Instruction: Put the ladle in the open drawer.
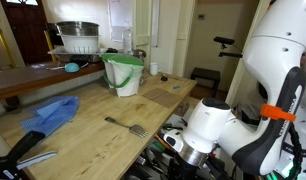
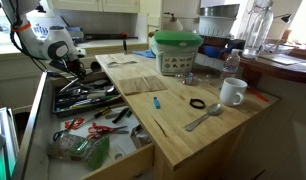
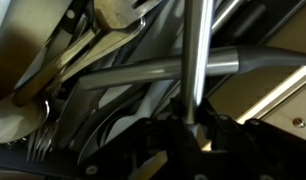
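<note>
My gripper shifts and turns low over the crammed utensils next, toward the metal fork head, and releases the handle, since the open drawer lies beneath it.
My gripper [image 3: 185,128] is shut on a thin straight grey handle, the ladle [image 3: 196,60], which runs upward from between the fingers. The ladle's bowl is out of the wrist view but shows beside the gripper in the second exterior view. The gripper hangs low over the back of the open drawer [image 2: 141,140], a wide light-wood drawer crammed with mixed utensils. It shows in exterior view 2 [image 2: 75,68] [image 1: 179,150], right above the utensils. Below the ladle in the wrist view lie other grey handles and a fork's tines [image 3: 38,145].
On the wooden counter lie a silver fork [image 2: 205,118] [image 1: 124,126], a black ring [image 2: 197,103], a white mug [image 2: 232,92], a green-lidded container [image 2: 178,50] and a blue cloth [image 1: 53,113]. A black-handled tool [image 1: 28,150] lies at the counter's near corner.
</note>
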You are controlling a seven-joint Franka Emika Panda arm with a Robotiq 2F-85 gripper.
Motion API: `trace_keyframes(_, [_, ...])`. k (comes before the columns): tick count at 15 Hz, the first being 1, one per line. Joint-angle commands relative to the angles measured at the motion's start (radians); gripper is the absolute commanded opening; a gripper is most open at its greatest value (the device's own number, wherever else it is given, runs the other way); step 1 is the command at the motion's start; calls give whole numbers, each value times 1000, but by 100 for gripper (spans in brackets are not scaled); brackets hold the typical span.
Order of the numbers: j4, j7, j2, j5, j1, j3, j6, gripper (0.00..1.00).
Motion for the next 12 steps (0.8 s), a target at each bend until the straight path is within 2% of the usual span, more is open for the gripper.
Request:
trace_keyframes(1, [-37,4,28,90,-44,55,148,6])
trace_keyframes(4, [-110,13,12,97,-76,84,212,6])
trace_keyframes(6, [-185,33,-27,111,-95,78,228,6])
trace_keyframes(7, [-213,15,-58,112,-73,45,216,6])
trace_keyframes(8, [-130,3,16,89,-81,63,194,23])
trace_keyframes(9, [-155,4,2,89,-85,54,196,23])
trace_keyframes(10, [-174,4,-13,88,-88,49,196,6])
trace_keyframes(11, [-170,21,-9,90,-106,63,211,6])
trace_keyframes(12, [-163,58,20,67,-189,133,258,6])
